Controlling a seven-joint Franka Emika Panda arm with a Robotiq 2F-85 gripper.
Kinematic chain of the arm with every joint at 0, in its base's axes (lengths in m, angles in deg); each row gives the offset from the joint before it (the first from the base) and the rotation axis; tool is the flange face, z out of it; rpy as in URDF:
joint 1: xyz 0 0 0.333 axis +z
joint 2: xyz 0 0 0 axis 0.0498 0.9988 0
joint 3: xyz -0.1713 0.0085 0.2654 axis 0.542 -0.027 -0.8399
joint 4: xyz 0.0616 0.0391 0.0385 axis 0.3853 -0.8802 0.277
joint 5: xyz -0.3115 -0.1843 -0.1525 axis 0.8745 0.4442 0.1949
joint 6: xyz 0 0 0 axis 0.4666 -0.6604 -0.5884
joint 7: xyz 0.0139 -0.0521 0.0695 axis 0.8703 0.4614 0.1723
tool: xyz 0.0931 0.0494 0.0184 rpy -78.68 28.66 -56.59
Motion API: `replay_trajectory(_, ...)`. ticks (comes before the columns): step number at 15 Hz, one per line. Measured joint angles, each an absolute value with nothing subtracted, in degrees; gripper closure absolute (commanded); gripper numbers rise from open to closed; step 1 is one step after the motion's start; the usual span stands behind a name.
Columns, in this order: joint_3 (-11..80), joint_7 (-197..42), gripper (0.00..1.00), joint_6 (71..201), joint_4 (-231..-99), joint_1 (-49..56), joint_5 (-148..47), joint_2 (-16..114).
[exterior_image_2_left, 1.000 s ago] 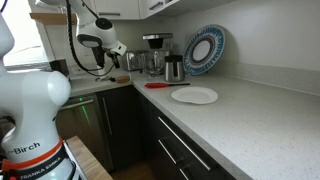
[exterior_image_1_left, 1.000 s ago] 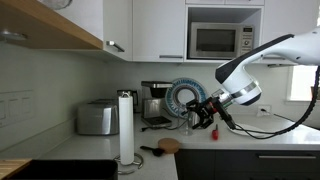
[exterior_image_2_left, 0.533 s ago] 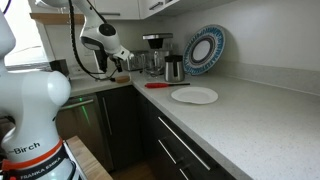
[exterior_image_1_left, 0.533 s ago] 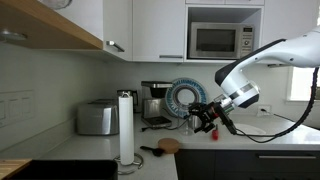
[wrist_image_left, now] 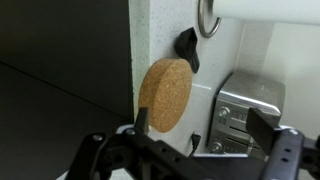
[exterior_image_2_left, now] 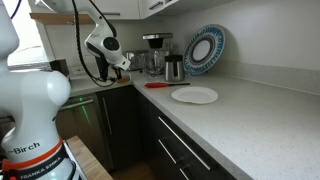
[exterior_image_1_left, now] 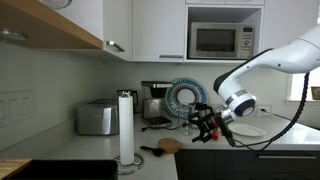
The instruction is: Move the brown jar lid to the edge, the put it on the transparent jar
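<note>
The gripper lowers, tilts flatter and advances next with fingers above and below the brown jar lid's rim, since that rim juts past the counter's edge.
The brown jar lid is a flat cork-coloured disc lying at the counter's edge, beside the dark cabinet front. It also shows in an exterior view. My gripper is open and empty, above the counter a little to the side of the lid, with one finger near the lid's rim and not touching it. The gripper shows in both exterior views. I can make out the transparent jar in both exterior views, on the counter near the coffee machine.
A black utensil lies next to the lid. A toaster, a paper towel roll and a coffee machine stand nearby. A dark kettle, a white plate and a red utensil are further along the counter.
The arm has lowered and the gripper has come down closer to the counter near the lid. The lid has not moved.
</note>
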State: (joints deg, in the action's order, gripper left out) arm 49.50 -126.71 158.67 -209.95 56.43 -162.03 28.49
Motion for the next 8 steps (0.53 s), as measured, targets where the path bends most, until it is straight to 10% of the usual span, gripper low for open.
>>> replay_trajectory(8,36.9,-138.1,0.0,154.3,-208.3,42.0,-176.6,35.8)
